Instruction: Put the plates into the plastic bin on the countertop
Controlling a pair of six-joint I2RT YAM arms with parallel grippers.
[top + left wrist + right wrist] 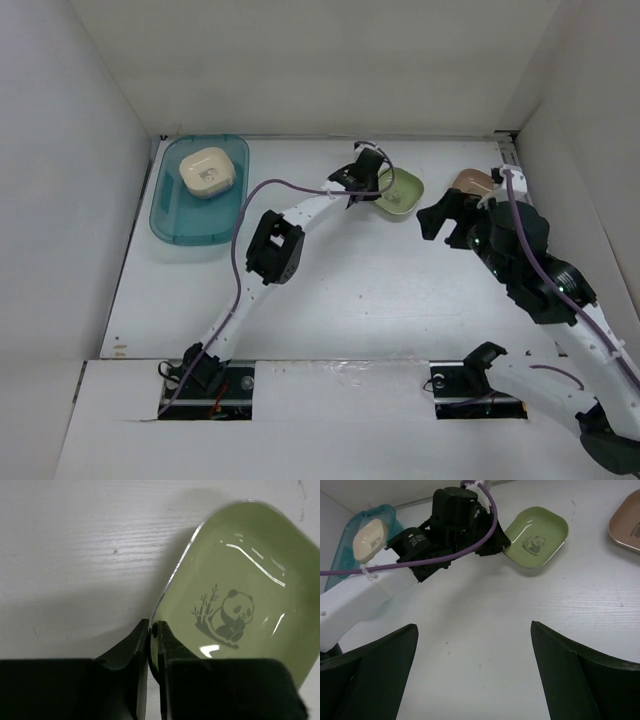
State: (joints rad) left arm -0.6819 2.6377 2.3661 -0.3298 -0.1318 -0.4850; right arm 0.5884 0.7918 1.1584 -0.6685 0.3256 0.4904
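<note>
The bin has a like-shaped beige plate [208, 172] in it, so my left gripper should next go up, move over the bin to its left in the top view, go down and let go.
A green plate [398, 191] with a panda print lies at the back middle of the white countertop [350, 290]. My left gripper [368, 183] is shut on its left rim; in the left wrist view the fingers [135, 650] pinch the edge of the green plate [250, 580]. A brown plate [470, 182] lies to the right, partly behind my right gripper [445, 222], which is open and empty. The teal plastic bin [172, 215] stands at the back left with a beige plate [207, 172] inside. The right wrist view shows the green plate [536, 536], the brown plate [627, 522] and the bin [342, 545].
White walls close in the countertop at the back and on both sides. A metal rail [330, 135] runs along the back edge. The left arm [275, 245] stretches diagonally across the middle of the countertop.
</note>
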